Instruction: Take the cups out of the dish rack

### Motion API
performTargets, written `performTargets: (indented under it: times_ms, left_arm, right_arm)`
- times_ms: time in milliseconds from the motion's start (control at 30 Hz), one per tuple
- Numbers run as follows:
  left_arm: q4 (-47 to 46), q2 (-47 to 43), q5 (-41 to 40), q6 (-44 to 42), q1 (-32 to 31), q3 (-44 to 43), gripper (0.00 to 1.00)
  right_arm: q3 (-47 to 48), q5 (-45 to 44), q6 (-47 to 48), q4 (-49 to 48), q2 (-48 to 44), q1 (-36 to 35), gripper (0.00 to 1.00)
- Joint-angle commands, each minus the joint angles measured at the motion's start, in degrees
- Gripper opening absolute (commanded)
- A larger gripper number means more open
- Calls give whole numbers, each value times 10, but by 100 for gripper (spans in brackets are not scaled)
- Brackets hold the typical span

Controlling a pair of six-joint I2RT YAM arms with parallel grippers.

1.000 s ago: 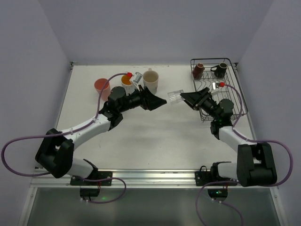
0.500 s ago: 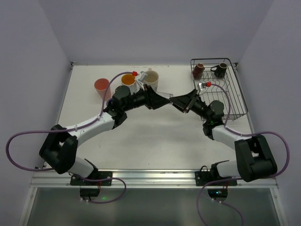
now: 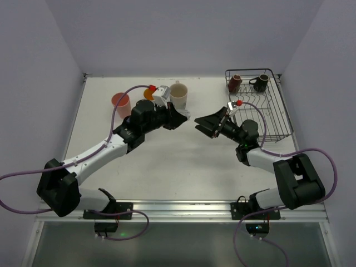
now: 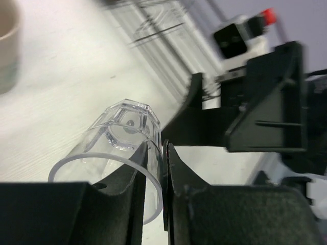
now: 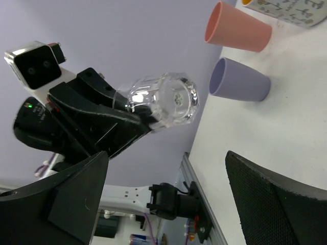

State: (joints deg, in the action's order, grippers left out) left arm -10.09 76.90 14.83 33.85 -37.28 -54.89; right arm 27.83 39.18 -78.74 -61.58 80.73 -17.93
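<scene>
The clear glass [image 5: 164,99] points sideways, so my left gripper will turn the glass's base downward, then lower the glass onto the table [image 5: 265,130] beside the lilac cup.
My left gripper [image 4: 163,149] is shut on the rim of the clear glass [image 4: 118,137], one finger inside and one outside, holding it in the air over the table's middle. The same clear glass [image 5: 164,99] shows base-on in the right wrist view. Facing it, my right gripper [image 5: 166,158] stands wide open with nothing between its fingers. From above, the left gripper [image 3: 181,118] and right gripper [image 3: 203,123] nearly meet. The dish rack [image 3: 276,114] at the back right holds two dark brown mugs [image 3: 235,83] [image 3: 260,82]. Three cups stand at the back left: a salmon tumbler [image 3: 120,102], a dotted mug [image 3: 150,93] and a cream mug [image 3: 178,93].
A lilac cup [image 5: 238,81] stands beside the salmon tumbler [image 5: 237,32] in the right wrist view. The left arm partly hides the dotted mug from above. White walls close the table at the back and sides.
The glass passed from my right gripper to my left. The left jaws closed on its rim, then the right jaws opened and the left gripper drew slightly back with the glass.
</scene>
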Motion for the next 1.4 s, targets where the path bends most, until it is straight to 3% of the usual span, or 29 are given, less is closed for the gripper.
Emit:
performTargets:
  times_ms: [0, 100, 233, 333, 467, 667, 867, 1000, 1200, 1367]
  left_arm:
    - [210, 4, -137, -105, -2, -55, 0]
    - [319, 38, -194, -134, -2, -79, 0]
    - [370, 99, -209, -149, -1, -114, 0]
    - [369, 141, -228, -159, 0, -125, 0]
    - [407, 231, -260, -170, 5, -174, 0]
    - [417, 279, -252, -170, 22, -211, 1]
    - [443, 293, -252, -178, 41, -229, 26]
    - [453, 290, -259, -184, 43, -232, 52]
    - [459, 274, -270, -189, 43, -233, 60]
    - [436, 200, -237, -189, 42, -242, 65]
  right_arm:
    - [-2, 1, 67, 62, -20, 2, 99]
    - [12, -42, 147, 186, -57, 2, 99]
    - [42, -122, 258, 380, -150, 2, 99]
    - [64, -166, 324, 466, -190, 2, 99]
    - [75, -221, 379, 516, -239, 2, 99]
    - [78, -240, 407, 544, -254, 2, 99]
    - [79, -236, 416, 554, -256, 2, 99]
    - [85, -249, 422, 562, -261, 2, 99]
    - [106, -259, 426, 580, -261, 3, 99]
    - [147, -299, 442, 610, -247, 2, 97]
